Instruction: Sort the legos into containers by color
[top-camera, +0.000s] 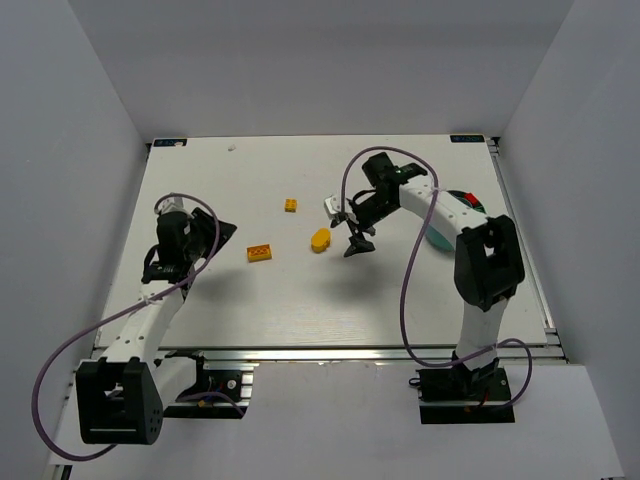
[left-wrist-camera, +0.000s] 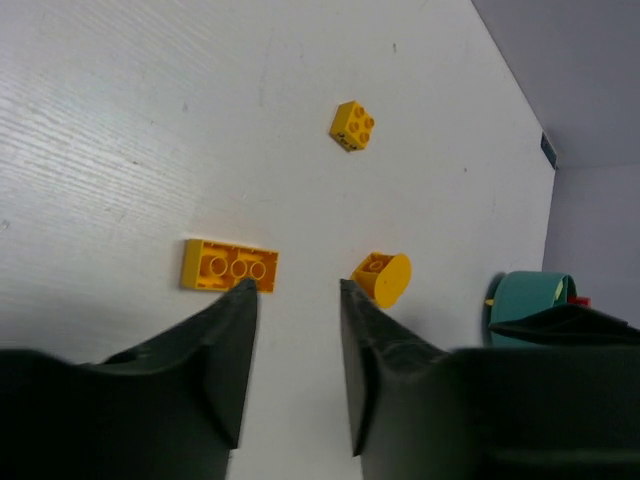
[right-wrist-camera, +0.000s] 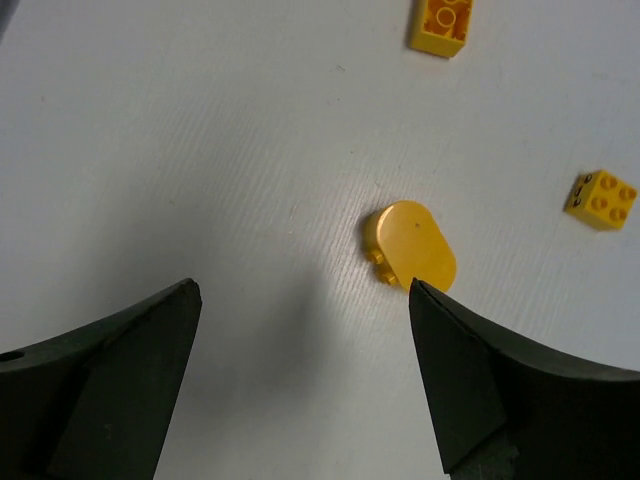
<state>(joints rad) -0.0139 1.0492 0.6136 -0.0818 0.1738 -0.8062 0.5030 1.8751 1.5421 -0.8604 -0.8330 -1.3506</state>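
Observation:
My right gripper will next go down and left in the top view, as the oval piece (top-camera: 320, 239) (right-wrist-camera: 413, 245) lies there below, and turn its fingers to straddle the oval piece's long sides.
Three yellow-orange legos lie mid-table: a small square brick (top-camera: 290, 205), a flat studded brick (top-camera: 261, 252) and an oval piece (top-camera: 320, 239). My right gripper (top-camera: 358, 243) hovers just right of the oval, jaws wide open and empty; in the right wrist view the oval (right-wrist-camera: 412, 245) lies just ahead of the right fingertip of that gripper (right-wrist-camera: 303, 290). My left gripper (top-camera: 215, 232) sits at the left, pointing toward the flat brick (left-wrist-camera: 230, 266), with a narrow gap between its fingers (left-wrist-camera: 295, 290) and nothing in it. The teal bowl (top-camera: 438, 240) is mostly hidden behind the right arm.
White walls enclose the table on the left, back and right. An aluminium rail (top-camera: 330, 352) runs along the near edge between the arm bases. In the left wrist view, a bit of red (left-wrist-camera: 578, 299) shows at the teal bowl (left-wrist-camera: 530, 300).

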